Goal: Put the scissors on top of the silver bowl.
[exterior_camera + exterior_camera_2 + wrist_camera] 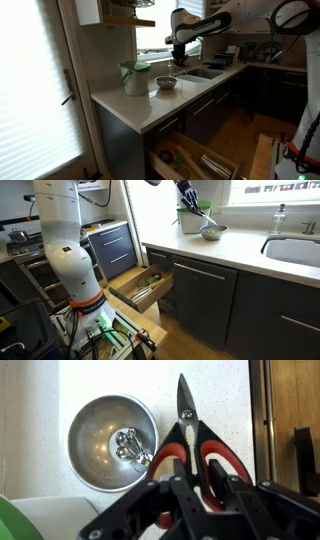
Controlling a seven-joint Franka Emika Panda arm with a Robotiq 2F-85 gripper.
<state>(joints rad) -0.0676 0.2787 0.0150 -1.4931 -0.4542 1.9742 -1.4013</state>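
My gripper will move to its left in the wrist view, go down and let go of the scissors (187,420) on top of the silver bowl, because the bowl is below it in that direction.
My gripper (190,492) is shut on the scissors (187,420). They have red and black handles, and the blades point away from the wrist over the pale counter. The silver bowl (90,430) lies just left of the blades in the wrist view, with several small metal measuring spoons inside. In both exterior views the gripper (179,55) (190,202) hangs above the counter, a little above and beside the bowl (166,82) (212,230). The scissors are apart from the bowl.
A white jug with a green lid (135,77) stands next to the bowl. A sink (200,72) (295,250) is set into the counter beyond it. A drawer (195,160) (140,286) stands open below the counter edge.
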